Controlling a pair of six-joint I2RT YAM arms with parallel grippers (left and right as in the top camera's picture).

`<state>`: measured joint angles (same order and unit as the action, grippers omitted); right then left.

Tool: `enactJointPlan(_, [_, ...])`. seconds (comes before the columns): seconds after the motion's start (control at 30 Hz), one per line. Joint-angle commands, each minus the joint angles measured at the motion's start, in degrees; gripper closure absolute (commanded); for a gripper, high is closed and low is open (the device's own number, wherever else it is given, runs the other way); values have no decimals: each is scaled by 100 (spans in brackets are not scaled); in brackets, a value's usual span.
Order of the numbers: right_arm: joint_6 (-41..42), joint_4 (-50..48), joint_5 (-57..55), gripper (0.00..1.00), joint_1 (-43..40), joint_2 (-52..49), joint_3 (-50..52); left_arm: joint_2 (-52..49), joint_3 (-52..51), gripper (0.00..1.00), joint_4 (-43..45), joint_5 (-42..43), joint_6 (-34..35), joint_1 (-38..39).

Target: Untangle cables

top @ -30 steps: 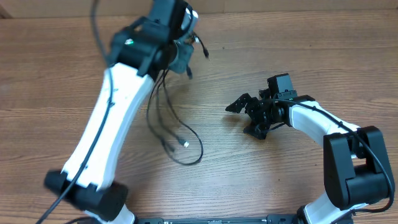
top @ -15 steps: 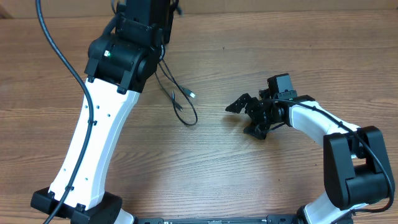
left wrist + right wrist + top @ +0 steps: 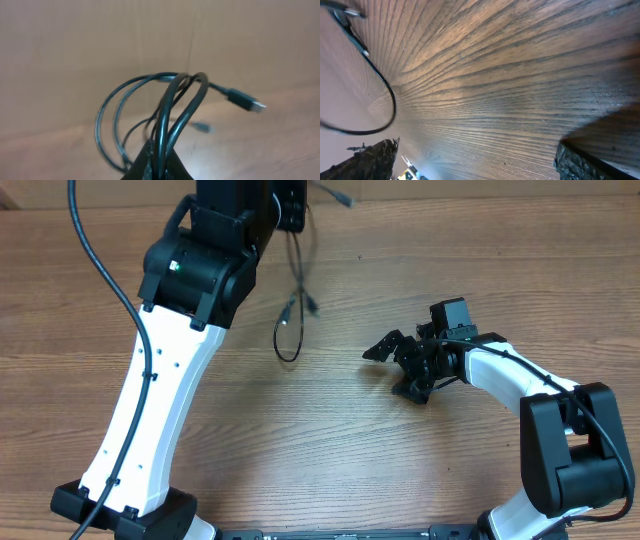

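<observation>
The robot's left gripper should next lower partway toward the tabletop under the dangling plugs and release the several pieces of cable while still well above it, because the loops of the cable pieces still hang raised.
The cables (image 3: pixel 293 310) are thin black cords hanging in loops from my left gripper at the far edge of the table, with small plugs dangling near the middle. In the left wrist view my left gripper (image 3: pixel 159 162) is shut on several strands of the cables (image 3: pixel 170 105), and one plug sticks out to the right. In the overhead view the left gripper (image 3: pixel 287 202) is raised at the top. My right gripper (image 3: pixel 398 368) is open and empty, low over the table to the right of the cables. The right wrist view shows a cable loop (image 3: pixel 375 100) at far left.
The wooden table (image 3: pixel 400 470) spreads under both arms. The left arm's white link (image 3: pixel 150 410) slants across the left side. A thick black arm cable (image 3: pixel 95 260) arcs at the upper left.
My left gripper lifted the cables up and toward the far edge; the loops left the table surface and now hang shorter and further right. The right arm has not moved.
</observation>
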<state>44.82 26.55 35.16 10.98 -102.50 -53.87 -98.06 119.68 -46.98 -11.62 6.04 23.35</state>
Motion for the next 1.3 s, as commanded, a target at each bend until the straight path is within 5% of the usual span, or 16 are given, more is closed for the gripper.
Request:
enactJointPlan(0.0, [-170,39,-295,0,15,26,-44,-234,103,96,-741,-828,-26,-26])
enactJointPlan(0.3, [-164,20,-291,0,15,26,-42,-1333,98,94,-3324,-227,170,-74])
enactJointPlan(0.33, [-164,20,-291,0,15,26,-44,-1493,98,86,-3475,-96,170,-74])
enactJointPlan(0.37, [-166,20,-291,0,15,26,-44,-1692,98,66,-3617,28,170,-74])
enactJointPlan(0.4, [-164,22,-289,0,15,26,-44,-1843,98,29,-3716,107,170,-74])
enactJointPlan(0.43, [-166,22,-273,0,15,26,-42,-2015,98,7,-3825,153,170,-72])
enactJointPlan(0.47, [-168,22,-256,0,15,26,-44,-2138,98,0,-3901,184,170,-72])
enactJointPlan(0.73, [-166,-2,-254,0,15,26,-44,-2483,98,0,-4000,240,240,-55])
enactJointPlan(0.93, [-214,-4,-251,0,15,26,-44,-2168,103,1,-3917,-155,933,-361])
enactJointPlan(1.27, [-1434,-48,503,6,28,33,-105,-1799,103,0,-3713,229,1331,-1541])
